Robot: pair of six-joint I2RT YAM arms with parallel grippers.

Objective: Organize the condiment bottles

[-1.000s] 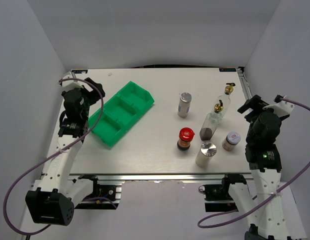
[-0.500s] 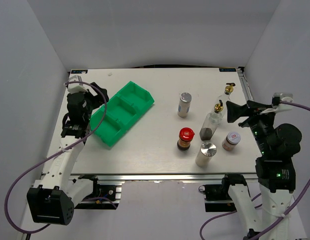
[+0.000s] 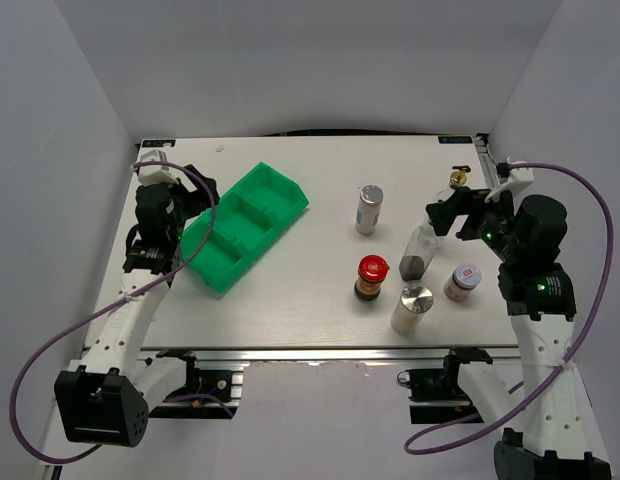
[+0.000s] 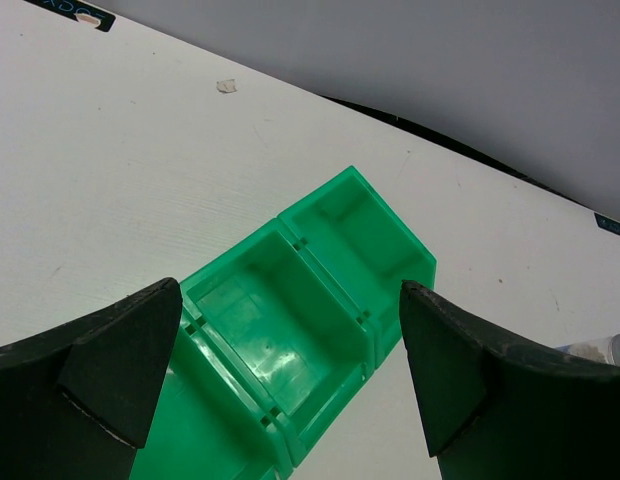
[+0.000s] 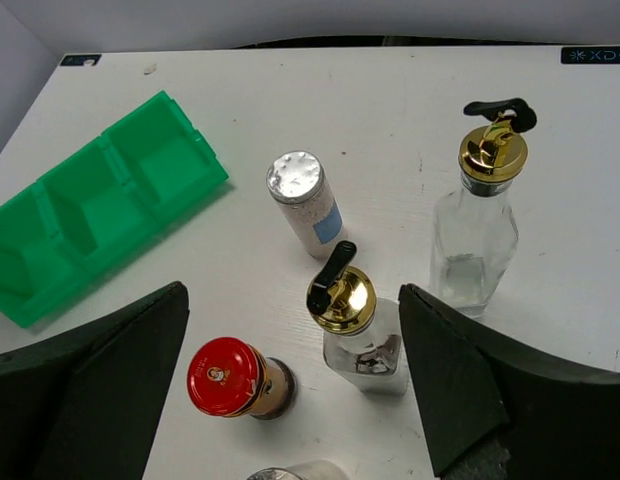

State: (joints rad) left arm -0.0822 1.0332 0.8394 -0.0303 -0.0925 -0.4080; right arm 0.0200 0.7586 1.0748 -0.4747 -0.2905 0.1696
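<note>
I will next bring my right gripper down onto the gold pourer of the nearer glass (image 5: 347, 303) bottle, with a finger on either side.
Six condiment containers stand on the right half of the table. A slim silver-capped shaker (image 3: 368, 209) (image 5: 302, 200) is farthest left. One clear glass bottle with a gold pourer (image 3: 418, 252) (image 5: 358, 325) stands below my open right gripper (image 3: 439, 213) (image 5: 290, 300). The second glass bottle (image 3: 456, 180) (image 5: 480, 225) is behind it, partly hidden in the top view. A red-lidded dark jar (image 3: 371, 277) (image 5: 230, 378), a wide silver-capped shaker (image 3: 412, 308) and a white-lidded small jar (image 3: 463, 282) stand nearer. My open, empty left gripper (image 3: 195, 198) (image 4: 290, 300) hovers over the green tray (image 3: 245, 225) (image 4: 290, 330).
The green tray has three empty compartments and lies diagonally on the left half; it also shows in the right wrist view (image 5: 90, 225). White walls close in the table on three sides. A small white scrap (image 4: 226, 86) lies near the far edge.
My right arm swung in from the right edge and now points left, its open gripper above the glass bottles. My left gripper shifted slightly toward the tray. No bottle moved.
</note>
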